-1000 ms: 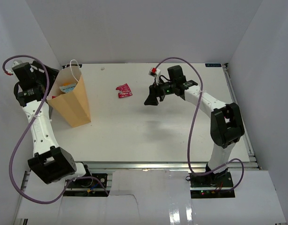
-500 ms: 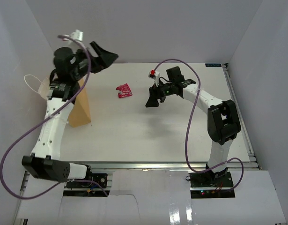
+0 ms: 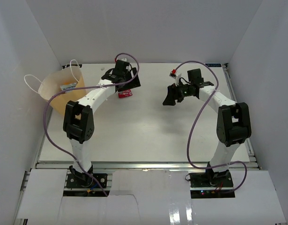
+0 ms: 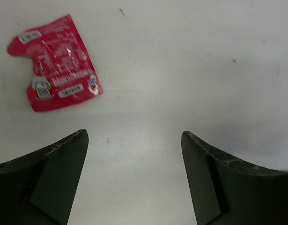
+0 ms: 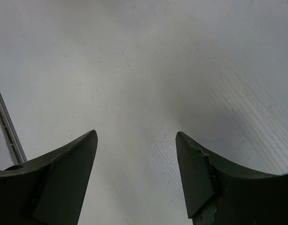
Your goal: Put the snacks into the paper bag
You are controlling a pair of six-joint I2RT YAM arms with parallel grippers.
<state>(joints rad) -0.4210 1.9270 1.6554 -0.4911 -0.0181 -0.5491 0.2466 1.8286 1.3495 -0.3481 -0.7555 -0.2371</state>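
My left gripper shifts left in the top view and down onto the red packet's closer end [image 3: 125, 95] [image 4: 63, 95] next, since its open fingers straddle only bare table.
One snack, a small red packet [image 4: 55, 63], lies flat on the white table; in the top view the red packet [image 3: 126, 93] peeks out from under my left gripper. My left gripper [image 4: 134, 133] hovers just beside and above it, open, with only bare table between its fingers. The tan paper bag [image 3: 57, 93] stands at the far left with its mouth open upward, white cord handles [image 3: 31, 82] sticking out, and a pale packet [image 3: 68, 86] inside. My right gripper [image 3: 171, 99] hangs open over bare table right of centre, also empty [image 5: 136, 133].
White walls [image 3: 36, 42] close in the table on the left, back and right. A metal rail [image 3: 240, 112] runs along the right edge. The left arm [image 3: 90, 96] stretches across between the bag and the packet.
My left arm has swung from beside the bag across to the red packet, opening wider. The bag has stayed in place. My right gripper has drawn back to the right.
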